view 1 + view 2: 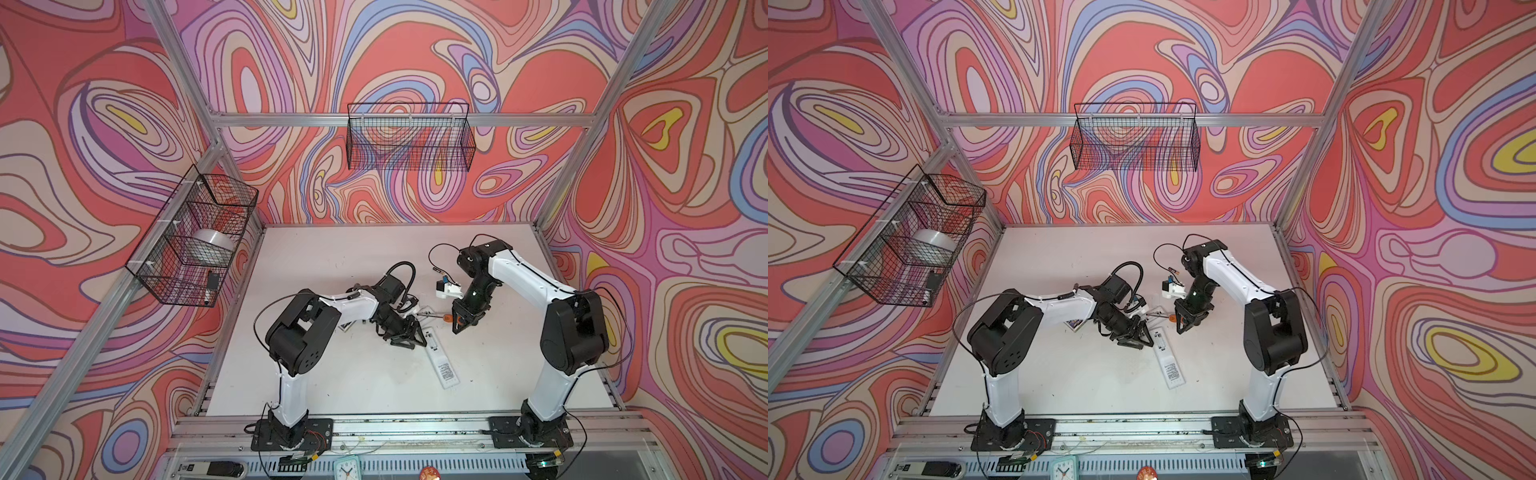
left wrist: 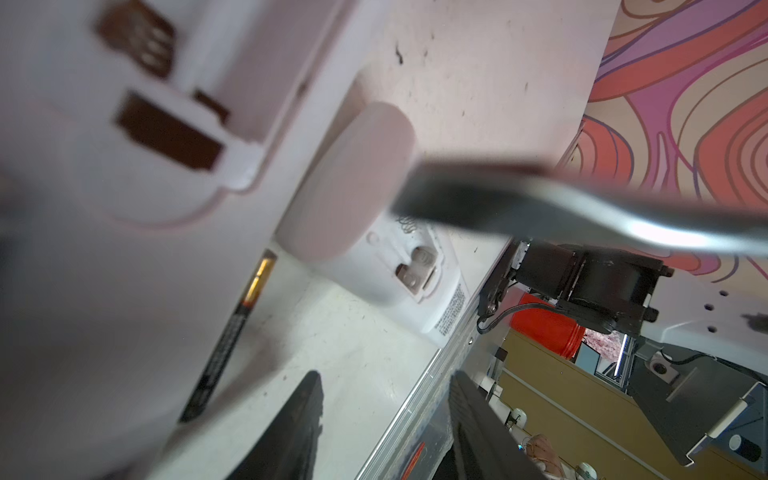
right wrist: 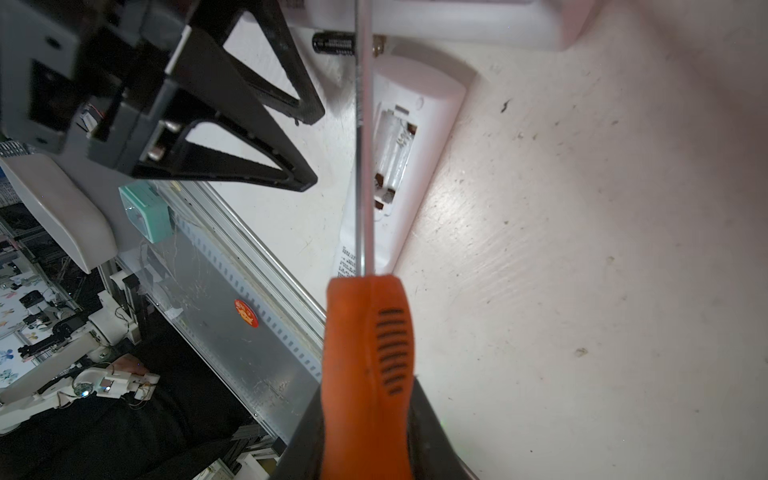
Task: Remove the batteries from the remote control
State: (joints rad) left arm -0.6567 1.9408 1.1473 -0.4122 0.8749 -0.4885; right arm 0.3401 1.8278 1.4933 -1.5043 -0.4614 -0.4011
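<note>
I need to turn my right gripper until the screwdriver's shaft [image 2: 582, 208] points outward, then lower and release the screwdriver on the bare tabletop beside the remotes.
A white remote control [image 1: 442, 363] lies back up on the table, its battery bay [image 3: 392, 158] open and showing bare contacts. A second white remote [image 2: 104, 208] sits blurred close to the left wrist camera. One of the batteries [image 2: 232, 332], black with a gold end, lies beside it, also seen as the battery [image 3: 334, 43] in the right wrist view. My left gripper [image 2: 386, 415] hovers open by the remote's top end [image 1: 411, 343], holding nothing. My right gripper [image 3: 365, 424] is shut on an orange-handled screwdriver [image 3: 365, 332]. Its shaft [image 2: 582, 208] reaches over the remotes.
Wire baskets hang on the back wall [image 1: 409, 137] and the left wall [image 1: 191, 237], the left one holding a white bowl. A small card [image 1: 345, 326] lies under the left arm. A mint clock [image 1: 347, 467] stands beyond the front rail [image 1: 415, 428].
</note>
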